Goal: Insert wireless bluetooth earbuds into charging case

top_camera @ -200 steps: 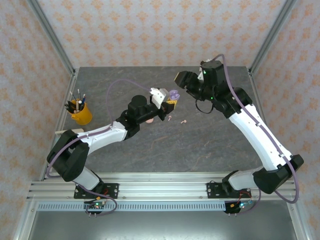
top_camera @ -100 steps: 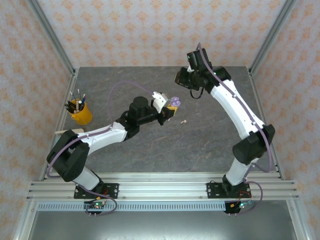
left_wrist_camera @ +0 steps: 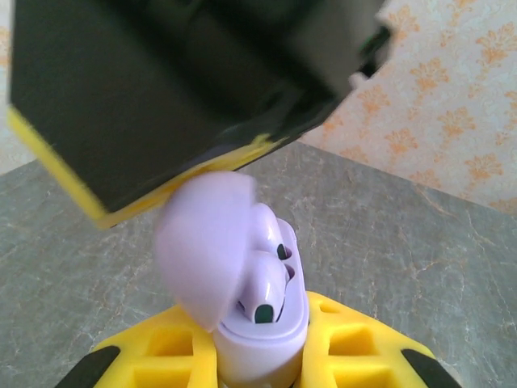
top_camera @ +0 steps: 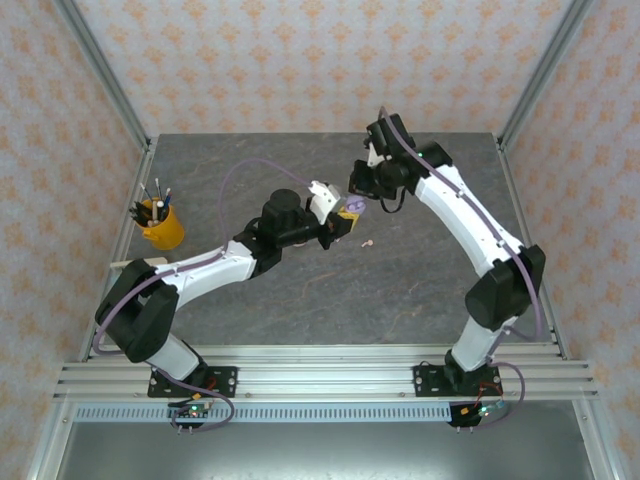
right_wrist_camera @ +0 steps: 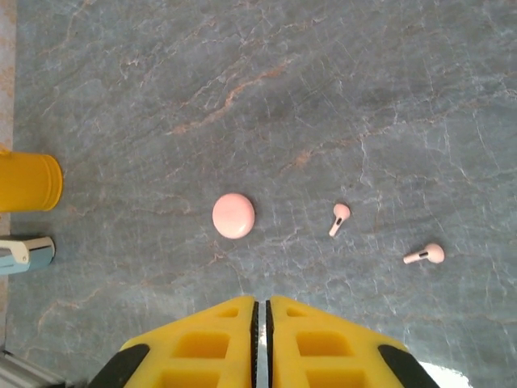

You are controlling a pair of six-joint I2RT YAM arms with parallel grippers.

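Note:
The pink earbuds should have my left gripper outward of them next, as I will tilt it down and lower it there.
My left gripper [left_wrist_camera: 258, 360] is shut on a lilac charging case [left_wrist_camera: 262, 343], held upright between its yellow fingers [left_wrist_camera: 355, 339]. The case's lid [left_wrist_camera: 202, 242] stands open, and two lilac earbuds [left_wrist_camera: 266, 287] sit in their sockets. My right gripper [top_camera: 358, 190] hangs just above the case and its blurred black and yellow body [left_wrist_camera: 161, 105] meets the top of the lid. The right gripper [right_wrist_camera: 260, 311] is shut with nothing between its fingers. Below it on the table lie a closed pink case [right_wrist_camera: 233, 216] and two pink earbuds [right_wrist_camera: 340, 217], [right_wrist_camera: 426, 255].
A yellow cup [top_camera: 160, 225] with pens stands at the table's left side, close to the left arm. The grey table [top_camera: 430, 290] is bounded by metal posts and patterned walls. One pink earbud [top_camera: 366, 242] lies just right of the left gripper [top_camera: 347, 213].
The right arm has swung in from the back right to just above the lilac case, and its jaws have closed. The left gripper, still holding the case, has shifted slightly right.

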